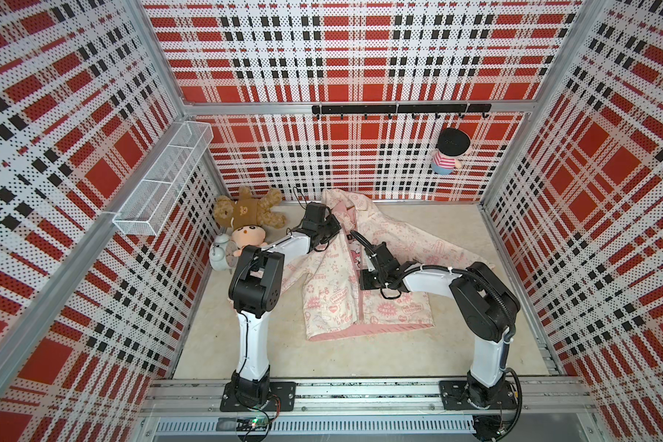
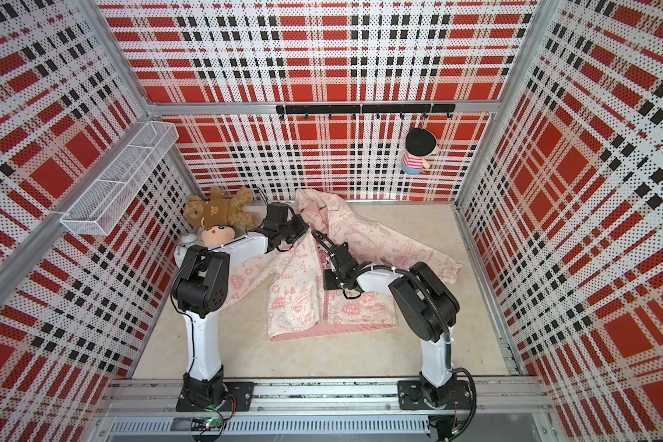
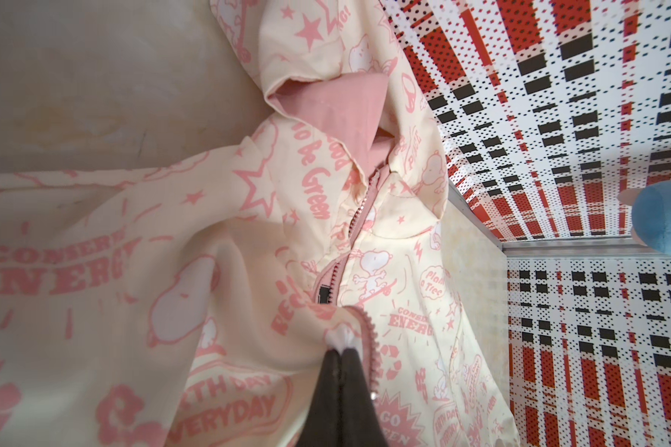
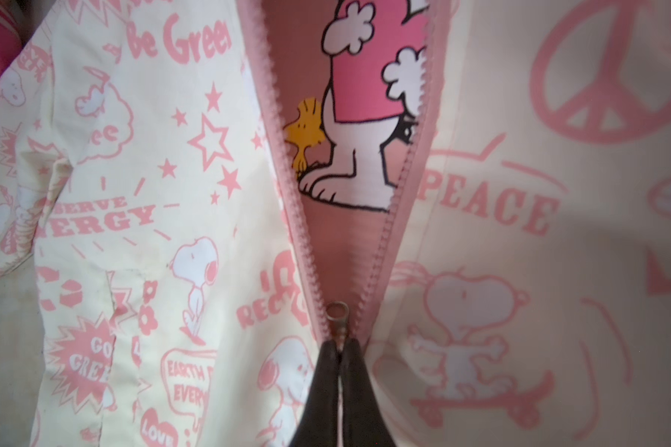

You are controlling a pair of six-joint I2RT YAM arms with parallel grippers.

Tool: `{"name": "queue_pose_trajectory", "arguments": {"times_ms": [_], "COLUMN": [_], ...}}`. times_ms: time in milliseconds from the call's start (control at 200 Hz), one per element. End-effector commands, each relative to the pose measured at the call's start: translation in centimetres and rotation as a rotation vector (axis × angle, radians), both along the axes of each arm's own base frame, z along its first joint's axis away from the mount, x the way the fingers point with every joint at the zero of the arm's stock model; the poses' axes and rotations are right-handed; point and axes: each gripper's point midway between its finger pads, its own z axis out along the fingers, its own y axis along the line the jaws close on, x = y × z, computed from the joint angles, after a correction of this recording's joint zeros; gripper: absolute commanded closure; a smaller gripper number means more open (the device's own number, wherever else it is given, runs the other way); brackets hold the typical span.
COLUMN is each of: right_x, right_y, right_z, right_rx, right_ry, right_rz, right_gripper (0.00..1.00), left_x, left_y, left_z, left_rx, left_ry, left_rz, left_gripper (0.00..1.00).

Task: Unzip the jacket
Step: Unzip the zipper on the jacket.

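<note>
The parted V stops short of the hem, so my right gripper will next draw the pull back toward the zipper's end at the pink hem and release it there.
The cream jacket with pink prints lies flat on the beige floor, hood toward the back wall and pink hem toward the arms' bases. In the right wrist view the pink zipper is parted in a V above the metal pull, baring the pink lining. My right gripper is shut on that pull. My left gripper is shut on a pinch of jacket cloth beside the zipper teeth, near the collar.
A brown teddy bear, a round-faced doll and a grey-and-white plush toy crowd the back left corner. Another doll hangs from the black hook rail. A white wire basket juts from the left wall.
</note>
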Motion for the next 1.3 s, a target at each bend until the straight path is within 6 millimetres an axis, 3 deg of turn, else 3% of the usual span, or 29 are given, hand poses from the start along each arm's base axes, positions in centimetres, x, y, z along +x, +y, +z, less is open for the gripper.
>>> {"name": "queue_pose_trajectory", "arguments": {"times_ms": [0, 421, 666, 1072, 1167, 1298], "right_x": [-3.5, -12.6, -17.1, -21.4, -21.4, -20.8], "right_y": [-0.7, -0.7, -1.9, -3.8, -4.1, -4.2], "right_z": [-1.0, -2.5, -3.7, -4.4, -4.2, -3.5], "right_rx": [-0.032, -0.063, -0.09, -0.125, -0.132, -0.152], "right_ry": [0.095, 0.225, 0.296, 0.356, 0.347, 0.311], "right_rz": [0.004, 0.057, 0.068, 0.063, 0.06, 0.07], "right_gripper": [1.0, 1.0, 1.0, 1.0, 1.0, 1.0], "left_x": [1.9, 2.0, 2.0, 2.1, 2.0, 1.7], "left_y": [2.0, 2.9, 3.4, 3.8, 3.9, 3.6], "left_z": [0.9, -0.1, -0.5, -1.4, -1.4, 0.1], "left_rx": [0.021, 0.04, 0.058, 0.081, 0.081, 0.071], "left_ry": [-0.074, -0.063, -0.06, -0.054, -0.055, -0.097], "left_rz": [0.059, 0.077, 0.083, 0.089, 0.088, 0.066], "left_gripper": [1.0, 1.0, 1.0, 1.0, 1.0, 1.0]}}
